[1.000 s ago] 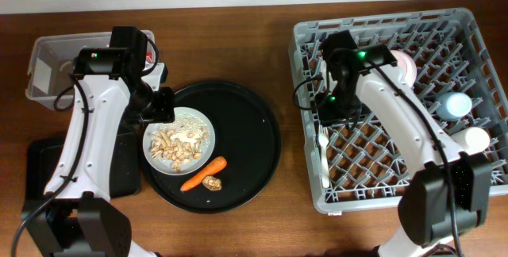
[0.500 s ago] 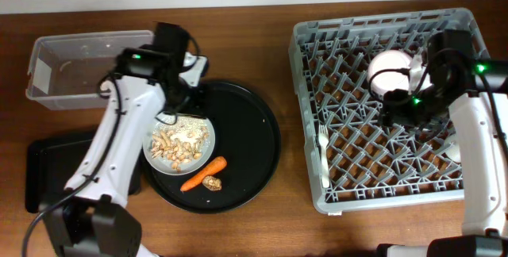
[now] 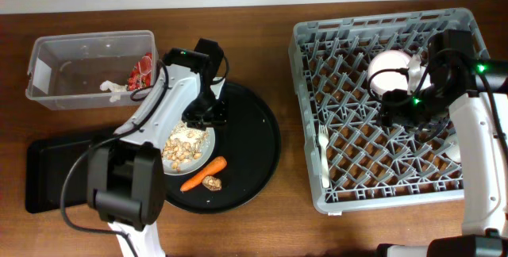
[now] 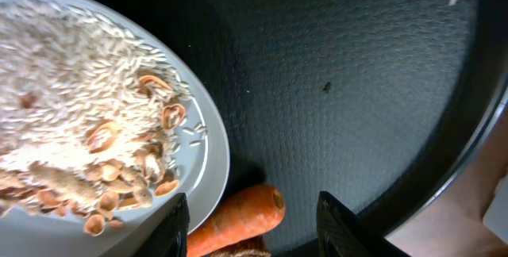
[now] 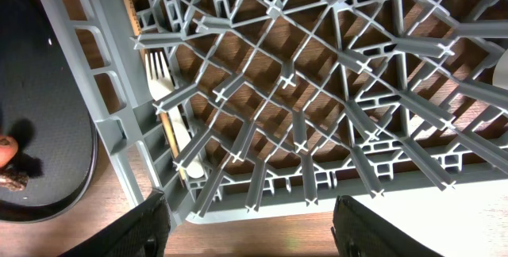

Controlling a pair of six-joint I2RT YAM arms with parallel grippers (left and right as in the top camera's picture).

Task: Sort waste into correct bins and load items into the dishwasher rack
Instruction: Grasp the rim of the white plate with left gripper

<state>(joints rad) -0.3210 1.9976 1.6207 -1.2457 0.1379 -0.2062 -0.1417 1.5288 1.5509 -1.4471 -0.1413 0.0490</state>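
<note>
My left gripper will next lower its open fingers to either side of the plate's rim near the carrot's blunt end [image 3: 213,143] [image 4: 221,176], because that part of the plate's rim is bare below the gripper.
A pale grey plate [image 3: 200,140] heaped with nut and rice scraps [image 3: 181,147] sits on the round black tray [image 3: 250,142], with an orange carrot [image 3: 203,174] and a brown lump [image 3: 211,182] beside it. My left gripper [image 3: 208,114] hangs open and empty over the plate's right rim. In the left wrist view the gripper [image 4: 254,229] frames the carrot [image 4: 238,219] beside the plate [image 4: 208,158]. The clear tub [image 3: 55,51] holds the red wrapper [image 3: 141,70] and the tissue [image 3: 113,88]. My right gripper [image 3: 399,108] is open and empty over the dishwasher rack [image 3: 349,31].
The rack holds the pinkish-white bowl [image 3: 389,70] and the white fork [image 3: 323,154], which also shows in the right wrist view [image 5: 163,90]. The shallow black tray [image 3: 51,174] lies at front left. My right arm covers the rack's right side.
My left arm has swung right from beside the tub to over the plate's right rim, uncovering the wrapper and tissue. My right arm moved right a second ago, then held still.
</note>
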